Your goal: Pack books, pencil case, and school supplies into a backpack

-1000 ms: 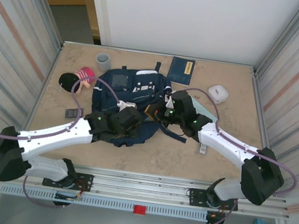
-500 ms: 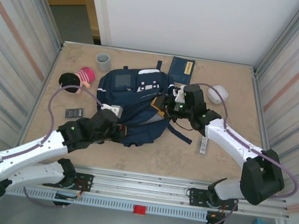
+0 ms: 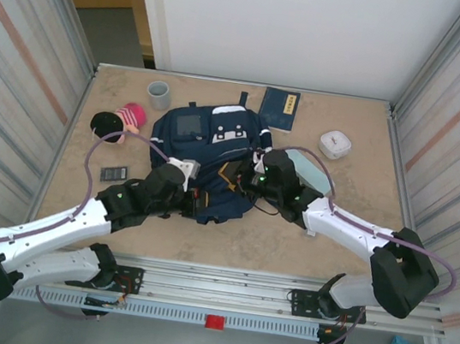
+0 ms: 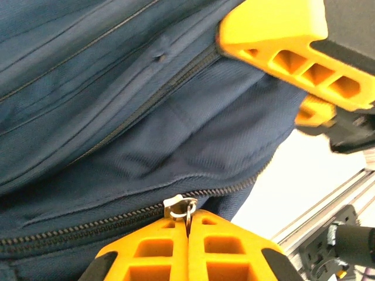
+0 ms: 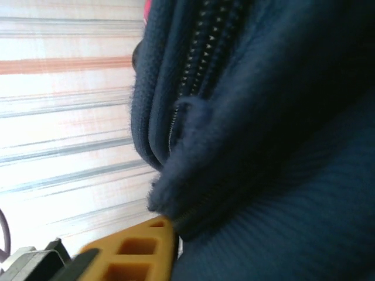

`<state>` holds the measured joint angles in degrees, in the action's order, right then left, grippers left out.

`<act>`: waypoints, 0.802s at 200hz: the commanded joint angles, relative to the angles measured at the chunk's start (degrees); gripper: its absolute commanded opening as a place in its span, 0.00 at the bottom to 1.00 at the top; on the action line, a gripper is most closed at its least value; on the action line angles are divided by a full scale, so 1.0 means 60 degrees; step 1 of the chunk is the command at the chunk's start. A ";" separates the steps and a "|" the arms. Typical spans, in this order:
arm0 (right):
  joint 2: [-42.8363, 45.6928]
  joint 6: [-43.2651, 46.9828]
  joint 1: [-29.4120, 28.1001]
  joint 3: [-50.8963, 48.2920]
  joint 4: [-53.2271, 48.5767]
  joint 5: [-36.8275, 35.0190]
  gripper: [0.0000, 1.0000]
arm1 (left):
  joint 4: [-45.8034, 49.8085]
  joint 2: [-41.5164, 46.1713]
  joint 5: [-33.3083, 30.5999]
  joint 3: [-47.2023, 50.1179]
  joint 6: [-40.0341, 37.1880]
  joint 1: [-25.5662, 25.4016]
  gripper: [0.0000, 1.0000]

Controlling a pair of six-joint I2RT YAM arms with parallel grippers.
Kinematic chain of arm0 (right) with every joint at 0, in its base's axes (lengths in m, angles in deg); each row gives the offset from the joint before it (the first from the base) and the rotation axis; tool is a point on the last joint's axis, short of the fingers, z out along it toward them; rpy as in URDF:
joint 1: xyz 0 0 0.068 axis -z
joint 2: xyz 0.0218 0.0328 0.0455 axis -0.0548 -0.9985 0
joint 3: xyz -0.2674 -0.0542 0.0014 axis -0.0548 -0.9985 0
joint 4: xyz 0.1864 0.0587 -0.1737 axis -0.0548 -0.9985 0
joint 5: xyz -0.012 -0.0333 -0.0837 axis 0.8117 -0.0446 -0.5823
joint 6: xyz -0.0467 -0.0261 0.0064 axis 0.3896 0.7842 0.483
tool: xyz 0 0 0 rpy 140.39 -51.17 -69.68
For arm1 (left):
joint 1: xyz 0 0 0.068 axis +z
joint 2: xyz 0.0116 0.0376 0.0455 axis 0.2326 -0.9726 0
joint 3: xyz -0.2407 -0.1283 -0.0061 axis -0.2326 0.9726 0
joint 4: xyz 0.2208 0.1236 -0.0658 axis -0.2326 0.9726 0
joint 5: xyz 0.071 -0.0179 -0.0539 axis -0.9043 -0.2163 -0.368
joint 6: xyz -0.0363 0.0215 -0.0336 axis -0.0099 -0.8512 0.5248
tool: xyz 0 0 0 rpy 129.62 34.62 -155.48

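Observation:
I should next pull the zipper pull in my left gripper outward along the still-joined teeth to the bag's side by the small dark device and release it there.
The navy backpack (image 3: 209, 139) lies flat in the middle of the table, its striped front facing up. My left gripper (image 4: 188, 218) is shut on the metal zipper pull (image 4: 183, 206) of the zipper along the bag's near edge, and it sits at that edge (image 3: 198, 195) in the top view. My right gripper (image 5: 179, 231) is shut on a fold of the backpack's fabric (image 5: 246, 152) beside the zipper teeth, with one orange finger (image 5: 137, 246) showing. It meets the bag just right of the left gripper (image 3: 232, 176). The dark navy book (image 3: 278, 107) lies beyond the bag, untouched.
A grey cup (image 3: 158, 91) stands at the back left. A pink and black soft item (image 3: 124, 118) and a small dark flat device (image 3: 113, 174) lie left of the bag. A white round case (image 3: 335, 144) and a pale teal flat item (image 3: 310, 167) lie to its right.
The right gripper moved back a little, then came toward the near edge of the bag again, still at the fabric. The left arm pulled back and left, still holding the zipper pull, and the bag shifted slightly.

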<state>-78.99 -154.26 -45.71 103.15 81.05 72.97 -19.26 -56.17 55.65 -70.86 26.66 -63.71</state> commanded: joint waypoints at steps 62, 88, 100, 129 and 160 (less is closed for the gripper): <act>0.0221 0.4253 0.2136 0.2952 -0.3271 0.4233 0.00 | 0.1559 0.1069 -0.0030 0.0432 -0.1954 0.2346 0.00; -0.0076 0.5072 0.2462 0.3952 -0.4137 0.5414 0.00 | 0.1026 0.0648 0.0041 0.0552 -0.2622 0.3106 0.00; -0.0163 0.5595 0.2586 0.4504 -0.4893 0.5559 0.00 | 0.0694 0.0413 0.0067 0.0574 -0.2843 0.3434 0.00; -0.0237 0.6052 0.3013 0.5266 -0.5376 0.6285 0.00 | -0.0311 -0.0115 0.0101 0.0777 -0.3218 0.4068 0.00; -0.0491 0.6705 0.3268 0.6159 -0.5943 0.7047 0.00 | -0.1997 -0.0507 0.0471 0.1320 -0.3621 0.4417 0.00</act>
<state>-81.96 -120.60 -27.07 133.29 46.67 105.62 -22.32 -57.96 58.06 -65.42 8.82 -38.75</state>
